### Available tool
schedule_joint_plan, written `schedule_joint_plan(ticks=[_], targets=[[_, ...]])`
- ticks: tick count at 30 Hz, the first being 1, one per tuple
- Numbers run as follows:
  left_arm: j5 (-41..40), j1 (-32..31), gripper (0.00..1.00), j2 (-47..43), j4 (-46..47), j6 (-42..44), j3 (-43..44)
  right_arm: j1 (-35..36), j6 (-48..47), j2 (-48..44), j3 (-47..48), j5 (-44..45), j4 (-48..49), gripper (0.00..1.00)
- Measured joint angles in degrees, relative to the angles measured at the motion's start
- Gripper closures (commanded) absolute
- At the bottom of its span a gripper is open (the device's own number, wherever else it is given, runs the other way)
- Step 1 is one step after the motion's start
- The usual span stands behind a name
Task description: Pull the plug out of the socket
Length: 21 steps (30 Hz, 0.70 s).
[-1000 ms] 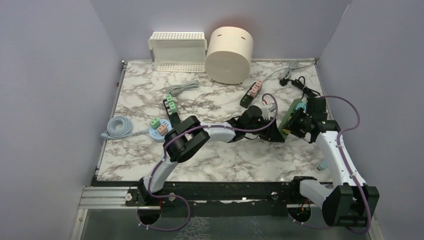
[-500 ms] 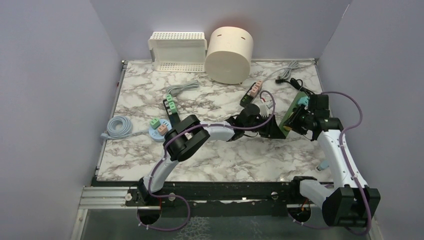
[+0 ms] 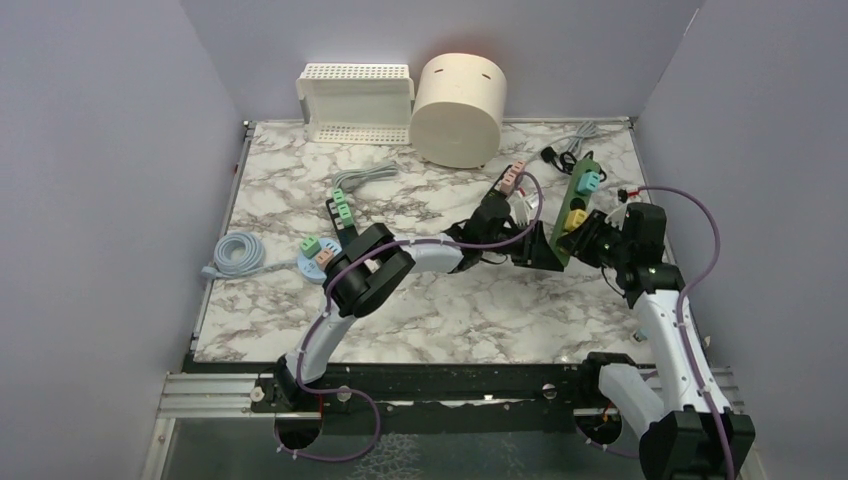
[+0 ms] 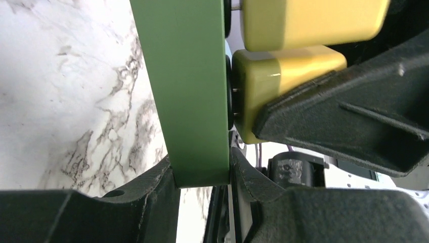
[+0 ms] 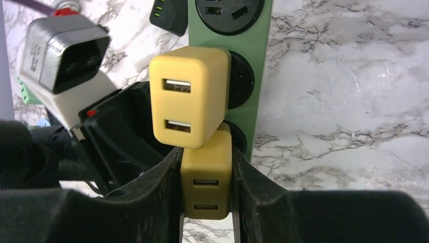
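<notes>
The near tabletop is bare, so the robot will pull the plug off, bring its right gripper back and to the left in the top view, and lower it to release.
A green socket strip (image 3: 581,195) is held off the table at the right, between both arms. My left gripper (image 3: 548,252) is shut on its near end; in the left wrist view the green strip (image 4: 192,91) is pinched between the black fingers (image 4: 152,195). My right gripper (image 5: 206,190) is shut on a yellow plug (image 5: 206,177), which still sits against the strip's face (image 5: 253,76). A second yellow plug (image 5: 189,96) sits in the socket just above it. A teal plug (image 3: 592,180) is further along the strip.
A beige cylinder (image 3: 458,108) and a white basket (image 3: 357,100) stand at the back. A black strip with pink plugs (image 3: 503,186) lies left of the green one. A black strip with green plugs (image 3: 342,215), a blue round socket (image 3: 318,258) and a coiled cable (image 3: 235,253) lie on the left.
The left jaws have closed on the green strip's near end. The strip has swung so its far end points to the back, and the right wrist has shifted with it.
</notes>
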Motion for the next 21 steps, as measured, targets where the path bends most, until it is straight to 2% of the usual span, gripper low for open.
schedule_joint_plan(ticks=[10,21], targets=[[8.0,1.6,1.00,0.8,-3.5,2.7,3.1,0.2,-5.6,-3.9,-2.1,-2.8,1.8,0.99],[10.3,1.7,1.00,0.9,-3.2,3.1,4.7,1.9,-5.8,-4.5,2.2,2.9,-4.6,0.99]])
